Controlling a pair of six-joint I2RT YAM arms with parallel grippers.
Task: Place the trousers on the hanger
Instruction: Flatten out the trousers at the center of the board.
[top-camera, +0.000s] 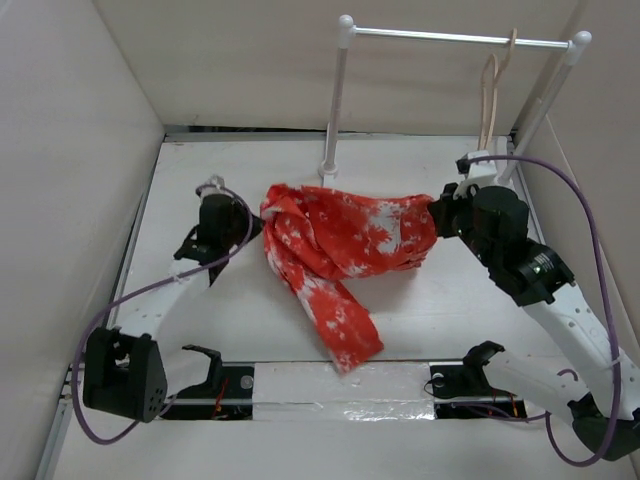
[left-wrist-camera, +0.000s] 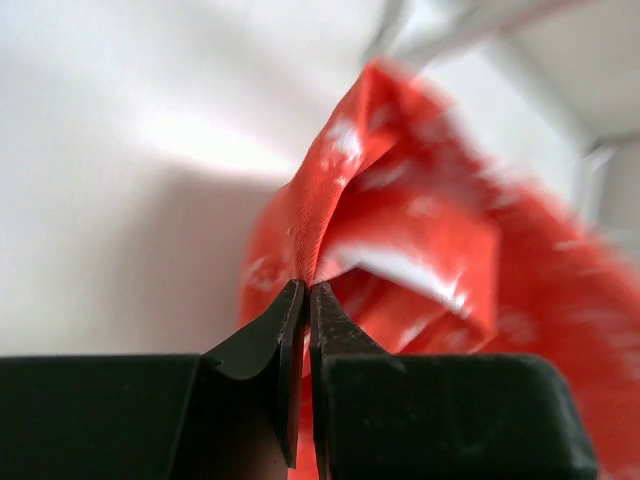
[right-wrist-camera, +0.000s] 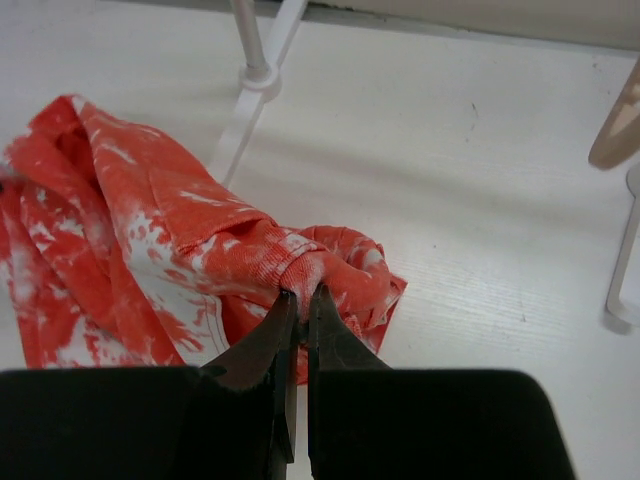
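I should next move my right gripper down and back to let go of the bunched fold on the bare tabletop. The bare tabletop is below and back of the gripper, clear of the stand.
The orange-red trousers (top-camera: 340, 240) with white blotches stretch between my two grippers over the table middle, and one leg trails toward the near edge. My left gripper (top-camera: 250, 222) is shut on the trousers' left edge (left-wrist-camera: 320, 230), the cloth pinched between its fingertips (left-wrist-camera: 305, 290). My right gripper (top-camera: 436, 215) is shut on a bunched fold at the trousers' right end (right-wrist-camera: 310, 265), its tips (right-wrist-camera: 301, 295) closed on the cloth. The pale beige hanger (top-camera: 489, 100) hangs from the white rail at the back right, above and behind the right gripper. Its tip shows in the right wrist view (right-wrist-camera: 618, 130).
The white two-post rail stand (top-camera: 455, 38) spans the back right; its left post base (top-camera: 328, 168) stands just behind the trousers, also in the right wrist view (right-wrist-camera: 258, 75). White walls enclose the table on the left, back and right. Purple cables loop by both arms.
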